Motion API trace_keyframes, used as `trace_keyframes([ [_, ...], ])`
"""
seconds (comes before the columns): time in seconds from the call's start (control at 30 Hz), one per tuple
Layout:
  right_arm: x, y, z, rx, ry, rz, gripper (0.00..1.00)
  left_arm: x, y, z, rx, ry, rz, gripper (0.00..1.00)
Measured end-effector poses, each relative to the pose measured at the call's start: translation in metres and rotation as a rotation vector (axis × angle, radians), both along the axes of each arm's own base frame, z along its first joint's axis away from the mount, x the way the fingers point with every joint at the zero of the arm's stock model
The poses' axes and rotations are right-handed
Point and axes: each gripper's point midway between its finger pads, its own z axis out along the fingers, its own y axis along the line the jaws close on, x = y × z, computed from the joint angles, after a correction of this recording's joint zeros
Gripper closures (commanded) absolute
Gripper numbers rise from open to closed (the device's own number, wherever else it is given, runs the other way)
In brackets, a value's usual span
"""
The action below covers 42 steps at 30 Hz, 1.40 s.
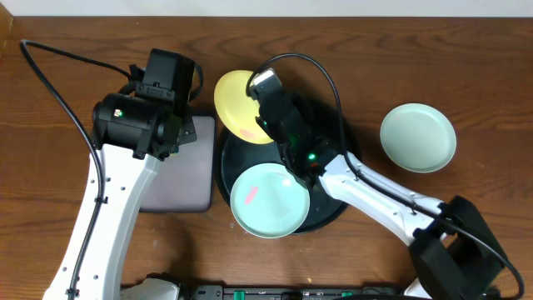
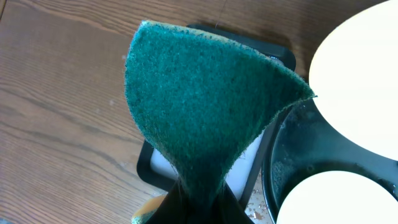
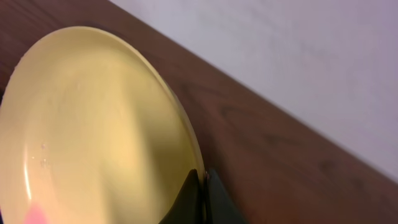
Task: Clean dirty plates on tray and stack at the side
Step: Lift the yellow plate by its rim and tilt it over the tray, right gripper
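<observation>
My right gripper should swing to the right in the overhead view, lower the yellow plate (image 1: 236,104) onto the second mint-teal plate (image 1: 417,137) and release it, because the second plate is bare.
My right gripper (image 1: 260,117) is shut on the rim of the pale yellow plate (image 1: 236,104) and holds it tilted over the far left edge of the round black tray (image 1: 333,208); its pink smear shows. In the right wrist view the fingers (image 3: 203,186) pinch the plate (image 3: 93,124). A mint-teal plate (image 1: 269,200) with a pink smear lies on the tray's front left. A second mint-teal plate (image 1: 418,137) sits on the table at the right. My left gripper (image 2: 199,208) is shut on a green scouring sponge (image 2: 205,106), held above the rectangular tray.
A rectangular black-rimmed tray with a grey floor (image 1: 179,171) lies left of the round tray, under my left arm; it also shows in the left wrist view (image 2: 149,168). Crumbs lie between the two trays (image 2: 258,205).
</observation>
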Motion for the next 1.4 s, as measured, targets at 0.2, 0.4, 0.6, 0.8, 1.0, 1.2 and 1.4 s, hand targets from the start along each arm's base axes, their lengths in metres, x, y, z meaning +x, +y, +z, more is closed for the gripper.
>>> trace_keyframes([
  [0.2,-0.01,0.005,0.038,-0.034,-0.087,0.061,0.99,0.0,0.0,0.0,0.0,0.0,0.0,0.92],
  [0.4,-0.016,0.002,0.068,-0.108,-0.162,0.106,0.99,0.0,0.0,0.0,0.0,0.0,0.0,0.92],
  [0.6,-0.019,0.002,0.072,-0.266,-0.207,0.156,0.99,0.0,0.0,0.0,0.0,0.0,0.0,0.93],
  [0.8,-0.024,0.002,0.075,-0.366,-0.237,0.148,0.99,0.0,0.0,0.0,0.0,0.0,0.0,0.92],
  [1.0,-0.025,0.001,0.075,-0.39,-0.243,0.136,0.99,0.0,0.0,0.0,0.0,0.0,0.0,0.92],
  [1.2,-0.023,-0.004,0.076,-0.354,-0.235,0.099,0.99,0.0,0.0,0.0,0.0,0.0,0.0,0.92],
  [1.4,-0.004,-0.044,0.062,-0.132,-0.126,-0.095,0.99,0.0,0.0,0.0,-0.001,0.0,0.0,0.92],
])
